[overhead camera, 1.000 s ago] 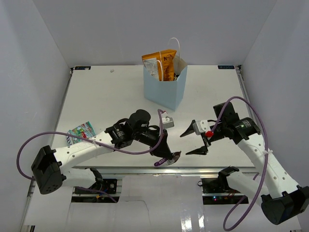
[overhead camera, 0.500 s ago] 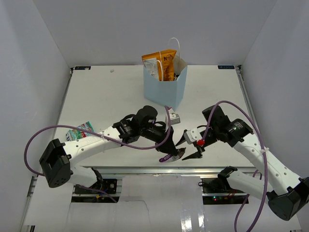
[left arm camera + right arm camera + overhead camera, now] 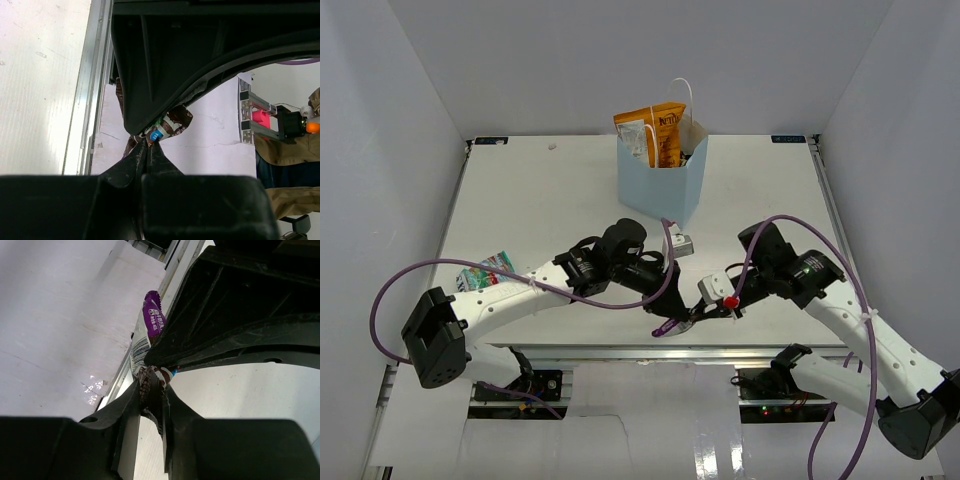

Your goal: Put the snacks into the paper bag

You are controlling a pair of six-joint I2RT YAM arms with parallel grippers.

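Note:
I will next move my right gripper up and outward over the gap beside the orange chip bag (image 3: pixel 665 128) to release the candy bar (image 3: pixel 663 328), since the paper bag is open there.
A dark purple candy bar (image 3: pixel 663 328) hangs over the table's front edge, held from both sides. My left gripper (image 3: pixel 678 318) is shut on one end of it; in the left wrist view the fingertips (image 3: pixel 146 146) pinch the brown wrapper (image 3: pixel 172 122). My right gripper (image 3: pixel 699 311) is shut on the other end, its jaws (image 3: pixel 152 390) pressing the crimped wrapper while the purple part (image 3: pixel 152 320) sticks out beyond. The light blue paper bag (image 3: pixel 660 190) stands upright at the far middle with an orange chip bag (image 3: pixel 665 128) sticking out. A green packet (image 3: pixel 487 270) lies at the near left.
The table's front rail (image 3: pixel 600 350) runs just under both grippers. Purple cables loop from each arm. White walls close in the left, right and back sides. The paper bag's white handle (image 3: pixel 686 90) stands above its rim.
My right gripper has swung left to the candy bar and closed on it. My left gripper carried the bar slightly right and up, then held still.

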